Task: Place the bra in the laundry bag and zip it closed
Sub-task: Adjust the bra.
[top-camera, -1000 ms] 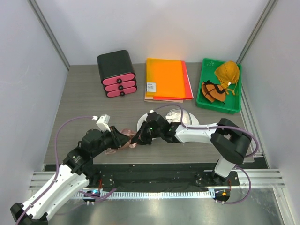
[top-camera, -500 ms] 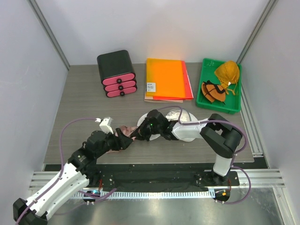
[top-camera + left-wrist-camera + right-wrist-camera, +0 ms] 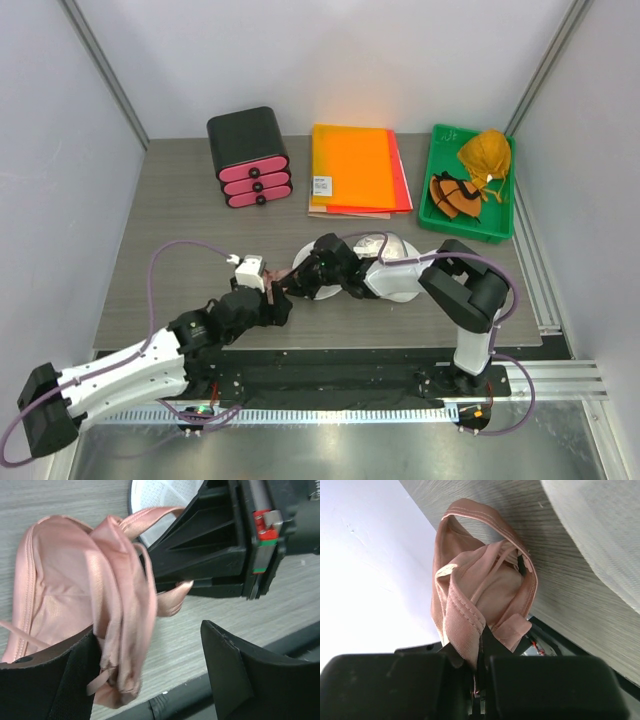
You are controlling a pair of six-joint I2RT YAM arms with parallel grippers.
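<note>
My left gripper is open, and the bra's lower end point(image 3: 122, 676) already hangs between its fingers, so next it will move a little toward the right gripper, turn slightly and close on that cloth.
The pink satin bra point(image 3: 75, 600) hangs bunched between the two grippers, just above the table. My right gripper point(image 3: 482, 667) is shut on a folded band of the bra point(image 3: 480, 590). My left gripper point(image 3: 150, 680) stands open around the lower end of the cloth, which rests against its left finger point(image 3: 45, 685). From above, both grippers meet at the table's front middle, the left gripper point(image 3: 280, 306) beside the right gripper point(image 3: 290, 287). The white mesh laundry bag point(image 3: 375, 243) lies just behind them, largely hidden by the right arm. Its rim point(image 3: 165, 492) shows in the left wrist view.
At the back stand a black drawer unit with pink fronts point(image 3: 250, 158), orange folders point(image 3: 355, 168) and a green bin point(image 3: 438, 190) holding orange and brown garments. The table's front edge point(image 3: 330, 345) runs right below the grippers.
My left gripper has opened and let go of the bra, and that arm has stretched lower and to the right. The right gripper stays shut on the bra and shifted slightly toward the back.
</note>
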